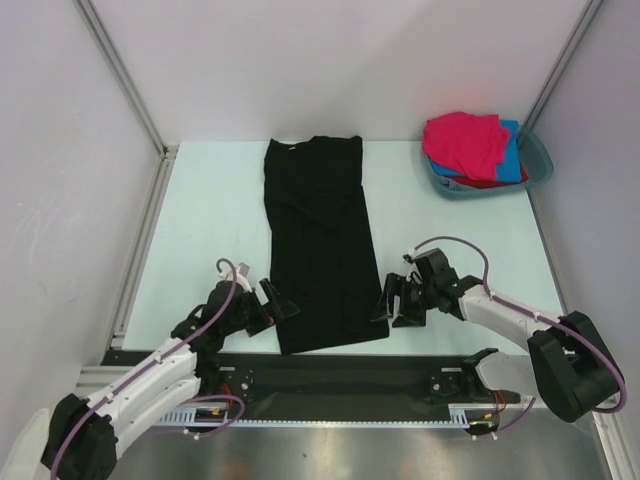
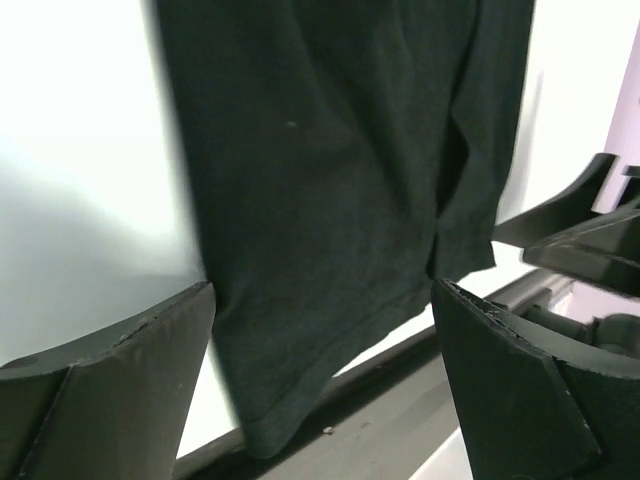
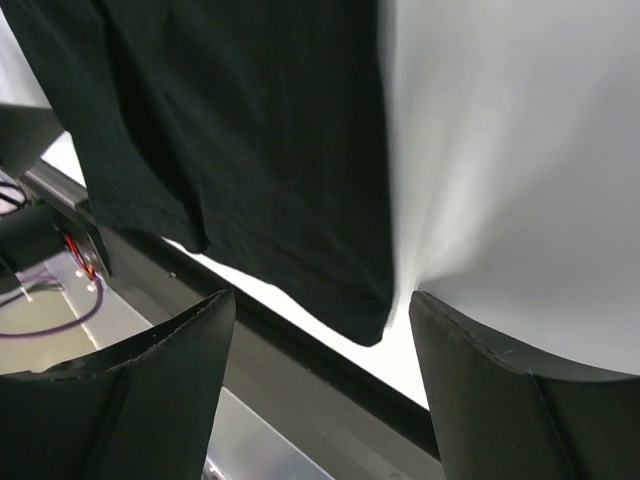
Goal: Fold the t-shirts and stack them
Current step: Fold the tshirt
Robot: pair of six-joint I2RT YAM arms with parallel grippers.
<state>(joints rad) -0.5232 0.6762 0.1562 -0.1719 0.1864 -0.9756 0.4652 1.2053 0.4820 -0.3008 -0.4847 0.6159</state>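
Observation:
The hem corner (image 1: pixel 287 346) (image 2: pixel 258 415) is closer to the dark rail than my left gripper's fingertips, so next I need to move that gripper down and back onto the corner beside it.
The black t-shirt (image 1: pixel 320 240) lies on the table as a long narrow strip, its bottom hem reaching the near edge. My left gripper (image 1: pixel 272 305) hovers open at the hem's left corner, and in the left wrist view that corner (image 2: pixel 340 200) shows between the spread fingers (image 2: pixel 322 300). My right gripper (image 1: pixel 393 303) stands open by the hem's right corner; the right wrist view shows this corner (image 3: pixel 250 130) between its fingers (image 3: pixel 322 300), which touch nothing. Magenta-pink (image 1: pixel 465 140), blue (image 1: pixel 512 150) and red (image 1: pixel 490 183) t-shirts lie piled in the basin.
The teal basin (image 1: pixel 543 160) stands at the table's back right corner. A dark rail (image 1: pixel 350 365) runs along the near table edge under the hem. White walls with metal posts close in the table's sides and back.

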